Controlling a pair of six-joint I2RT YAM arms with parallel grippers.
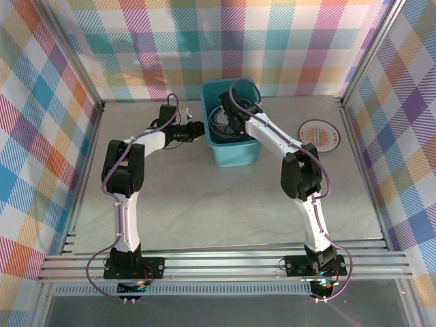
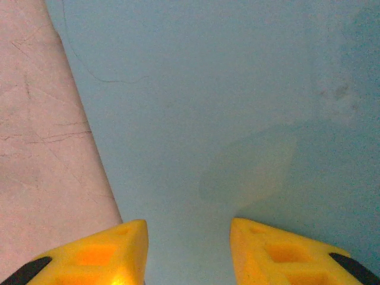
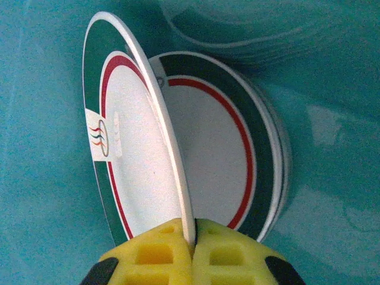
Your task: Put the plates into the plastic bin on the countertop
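Observation:
The stack of like plates in the teal bin (image 1: 235, 155) is below this tilted plate, so I will move my right gripper down toward it and let go of the plate's rim.
My right gripper (image 3: 193, 234) is shut on the rim of a white plate (image 3: 127, 160) with a dark green and red band, held on edge inside the teal plastic bin (image 3: 41, 196). Beside it a stack of like plates (image 3: 231, 148) leans in the bin. From above, the right gripper (image 1: 234, 121) reaches into the bin (image 1: 235, 155), where plates (image 1: 219, 117) show. One plate with an orange centre (image 1: 318, 133) lies on the countertop (image 1: 204, 197) to the right. My left gripper (image 2: 189, 249) is open, its yellow fingertips (image 2: 113, 249) close against the bin's outer wall (image 2: 225, 107); it sits at the bin's left side (image 1: 197, 129).
Aluminium rails (image 1: 225, 262) run along the near edge, and plaid walls (image 1: 41, 122) close the left, right and back. Bare countertop (image 2: 41, 178) lies left of the bin.

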